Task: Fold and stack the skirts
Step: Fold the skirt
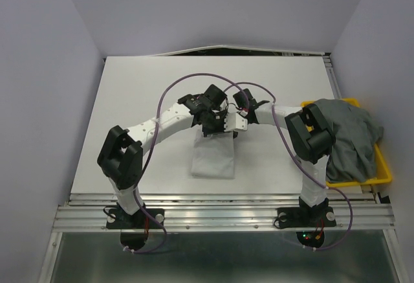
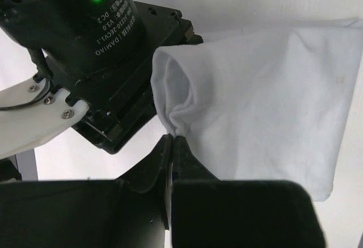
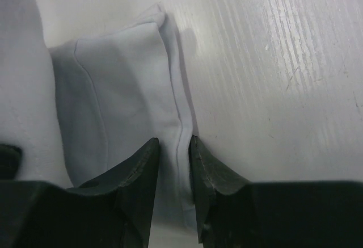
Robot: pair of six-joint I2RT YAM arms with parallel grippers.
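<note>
My left gripper needs to move slightly toward my right gripper along the skirt's far edge [image 2: 161, 97] and let go of the bunched corner, because the skirt is already folded narrow.
The white skirt [image 1: 213, 158] lies folded into a narrow rectangle at the middle of the table, and both grippers meet at its far edge. My left gripper [image 1: 212, 128] [image 2: 173, 139] is shut on a bunched corner of the white skirt [image 2: 266, 106], with the cloth gathered into a pucker at the fingertips. My right gripper [image 1: 237, 124] [image 3: 174, 143] straddles the folded side hem of the white skirt [image 3: 113, 89], its jaws closed in on the thick ridge of cloth between them. Grey skirts [image 1: 352, 137] lie heaped at the right.
A yellow tray [image 1: 383, 174] at the table's right edge holds the grey heap, which drapes over its near-left side by the right arm's elbow [image 1: 309, 134]. The right arm's motor housing [image 2: 85, 38] fills the left wrist view's upper left.
</note>
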